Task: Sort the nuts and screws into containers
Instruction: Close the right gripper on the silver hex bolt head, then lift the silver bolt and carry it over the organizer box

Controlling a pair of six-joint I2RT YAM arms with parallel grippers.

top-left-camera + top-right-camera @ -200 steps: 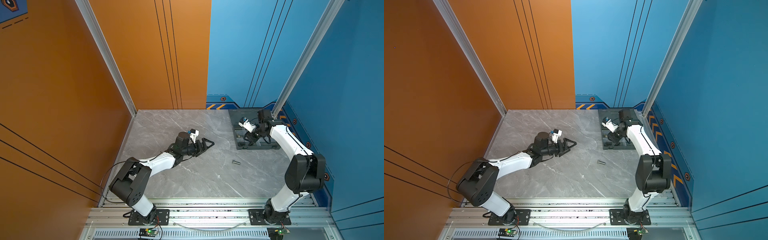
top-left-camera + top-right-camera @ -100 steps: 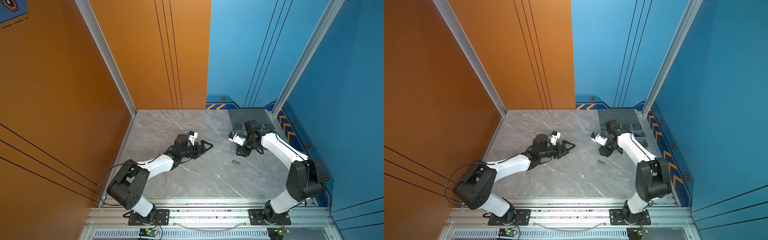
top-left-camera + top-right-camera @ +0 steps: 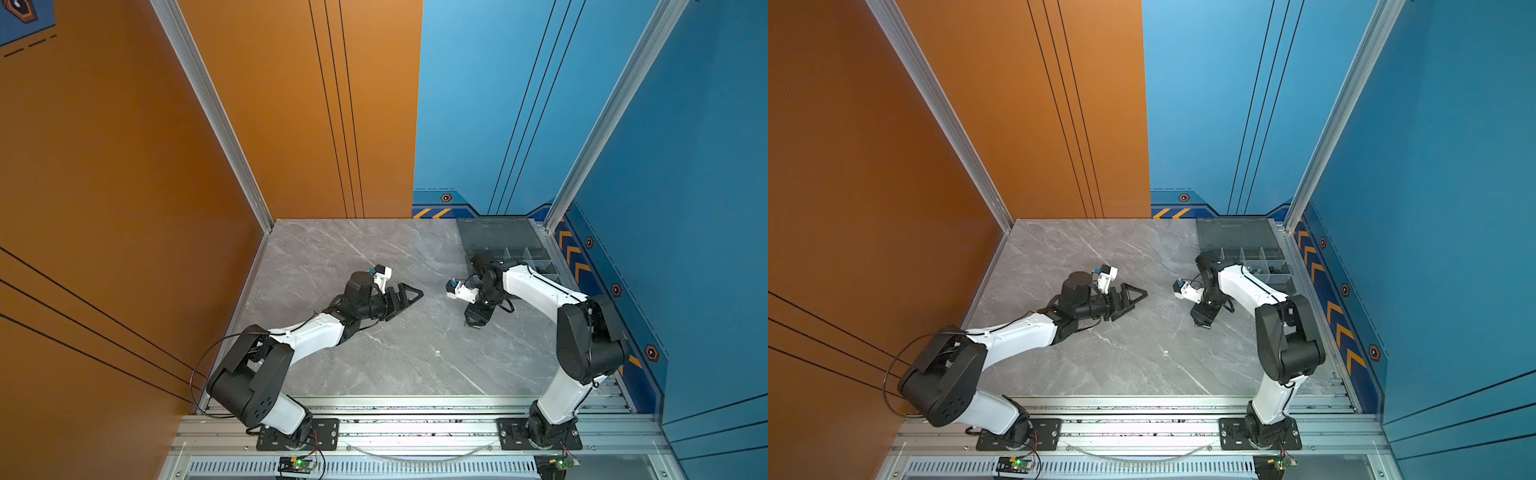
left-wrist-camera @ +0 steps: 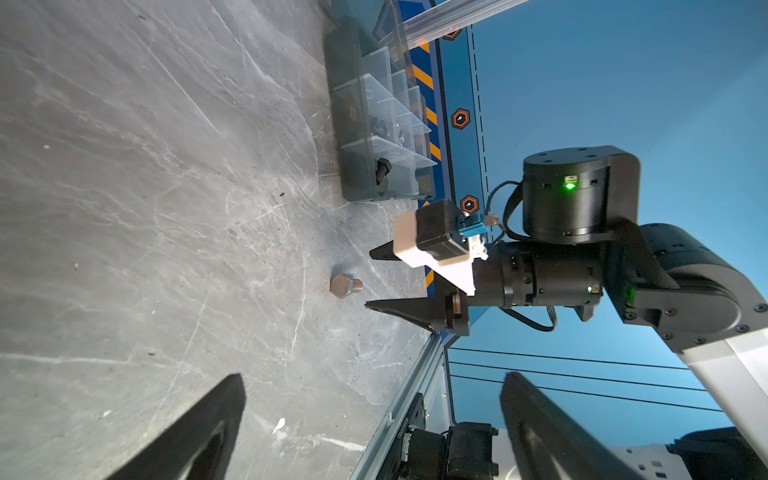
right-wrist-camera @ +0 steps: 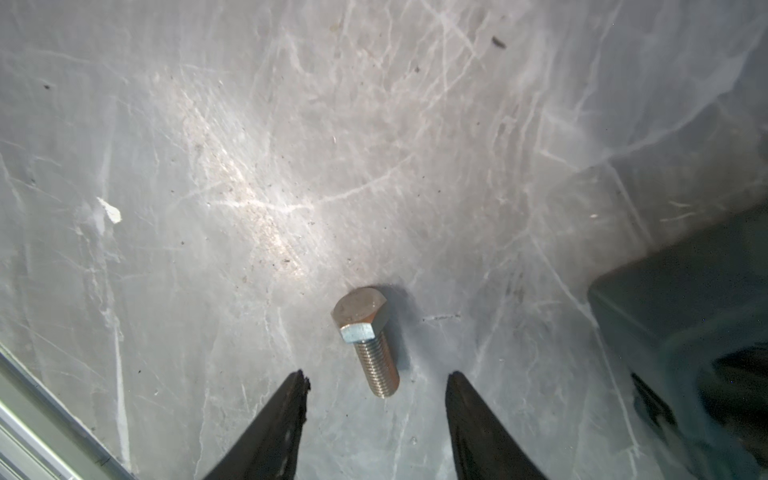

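My right gripper should go down toward the tabletop next and close its fingers on the threaded shank (image 5: 377, 368), because the screw is just below the gripper, between the open fingers.
A silver hex-head screw (image 5: 370, 340) lies on its side on the grey marble table, also seen in the left wrist view (image 4: 345, 286). My right gripper (image 5: 377, 376) is open just above it, a finger on either side of the threaded end and neither touching. In both top views this gripper (image 3: 473, 326) (image 3: 1200, 324) points down and hides the screw. The containers (image 3: 536, 259) (image 3: 1254, 257) sit at the back right, the lid (image 3: 498, 235) laid open behind. A black screw (image 4: 383, 168) lies in the nearest compartment. Nuts cannot be made out. My left gripper (image 4: 374, 376) (image 3: 405, 297) is open and empty, left of centre.
Brass-coloured bits (image 4: 352, 111) show through the box's smoky wall, too blurred to name. A white fleck (image 5: 110, 214) marks the table nearer the front. Orange and blue walls close the table in; an aluminium rail (image 3: 415, 405) runs along its front edge.
My right arm has swung from over the containers down to the table, stopping over the silver screw, its jaws wider apart. The left arm has barely shifted.
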